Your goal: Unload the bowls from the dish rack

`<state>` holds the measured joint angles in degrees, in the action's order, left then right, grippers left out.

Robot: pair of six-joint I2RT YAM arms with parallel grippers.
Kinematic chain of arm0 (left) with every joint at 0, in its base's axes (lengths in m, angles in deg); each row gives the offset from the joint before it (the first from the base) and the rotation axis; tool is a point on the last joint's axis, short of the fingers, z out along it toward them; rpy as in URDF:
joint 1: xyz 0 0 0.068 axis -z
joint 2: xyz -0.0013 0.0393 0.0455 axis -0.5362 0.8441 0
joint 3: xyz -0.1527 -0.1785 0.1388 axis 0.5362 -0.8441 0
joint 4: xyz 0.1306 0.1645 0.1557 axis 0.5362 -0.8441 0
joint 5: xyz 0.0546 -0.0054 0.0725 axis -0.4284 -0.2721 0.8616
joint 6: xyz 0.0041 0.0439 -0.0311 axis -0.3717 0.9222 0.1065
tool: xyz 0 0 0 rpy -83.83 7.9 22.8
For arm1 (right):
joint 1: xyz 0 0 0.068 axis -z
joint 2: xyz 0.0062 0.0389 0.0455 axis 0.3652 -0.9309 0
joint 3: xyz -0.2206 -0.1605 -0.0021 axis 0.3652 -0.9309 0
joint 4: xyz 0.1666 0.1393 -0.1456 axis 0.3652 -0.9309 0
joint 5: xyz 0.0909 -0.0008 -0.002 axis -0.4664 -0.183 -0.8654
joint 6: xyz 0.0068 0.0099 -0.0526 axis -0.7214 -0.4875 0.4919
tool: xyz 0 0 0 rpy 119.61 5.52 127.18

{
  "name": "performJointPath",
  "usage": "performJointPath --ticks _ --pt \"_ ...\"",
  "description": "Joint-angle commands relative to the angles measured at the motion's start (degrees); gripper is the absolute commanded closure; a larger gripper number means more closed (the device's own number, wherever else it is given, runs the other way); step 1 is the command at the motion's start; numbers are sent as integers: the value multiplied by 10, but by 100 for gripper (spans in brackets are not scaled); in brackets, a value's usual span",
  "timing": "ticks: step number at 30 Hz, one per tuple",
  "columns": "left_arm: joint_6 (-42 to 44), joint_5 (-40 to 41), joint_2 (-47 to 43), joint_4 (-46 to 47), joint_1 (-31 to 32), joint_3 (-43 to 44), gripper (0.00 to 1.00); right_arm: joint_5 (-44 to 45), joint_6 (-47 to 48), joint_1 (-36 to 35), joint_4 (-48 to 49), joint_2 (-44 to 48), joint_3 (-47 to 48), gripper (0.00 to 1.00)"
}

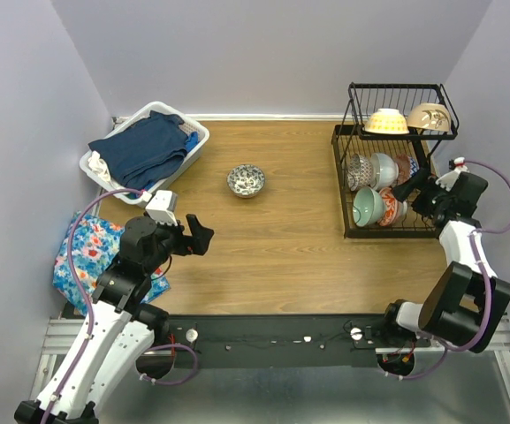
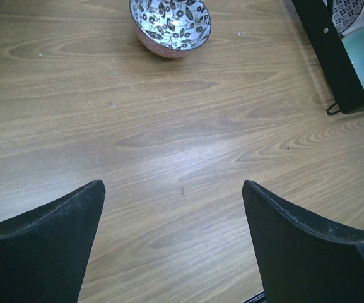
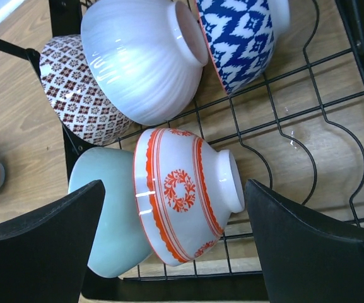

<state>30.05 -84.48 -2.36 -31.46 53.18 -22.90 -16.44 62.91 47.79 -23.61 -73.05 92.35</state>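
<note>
I will next lower my right gripper to the red-orange floral bowl point(image 1: 392, 208) point(image 3: 185, 196), with one finger at its rim and one at its foot, because the bowl is standing on edge.
The black wire dish rack point(image 1: 347, 190) stands at the table's right. Its upper tier carries a cream-yellow bowl point(image 1: 386, 121) and a beige bowl point(image 1: 429, 117). On the lower tier several bowls stand on edge, among them a mint green one point(image 3: 106, 214), a red-orange floral one point(image 3: 185, 196), a white one point(image 3: 140, 57) and a blue patterned one point(image 3: 241, 38). My right gripper point(image 3: 174, 186) is open, its fingers on either side of the red-orange bowl without touching it. A dark patterned bowl point(image 1: 246, 180) sits upright mid-table. Short of it, my left gripper point(image 2: 172, 186) hangs open over bare wood.
A white laundry basket point(image 1: 197, 132) filled with dark blue clothes sits at the back left. A floral cloth point(image 1: 91, 256) lies at the left edge beside my left arm. Walls close in the table on three sides. The rack's corner post point(image 2: 330, 57) shows in the left wrist view.
</note>
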Motion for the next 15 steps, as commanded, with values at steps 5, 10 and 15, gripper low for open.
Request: performJointPath --ticks 5,10,15 --pt "11 10 -15 18 3 -9 1 -37 27 11 41 -39 -22 0" --pt "11 11 -18 19 3 -11 1 -52 28 11 66 -56 -33 0" --pt "11 10 -19 21 3 -12 1 -97 29 11 91 -68 -45 0"
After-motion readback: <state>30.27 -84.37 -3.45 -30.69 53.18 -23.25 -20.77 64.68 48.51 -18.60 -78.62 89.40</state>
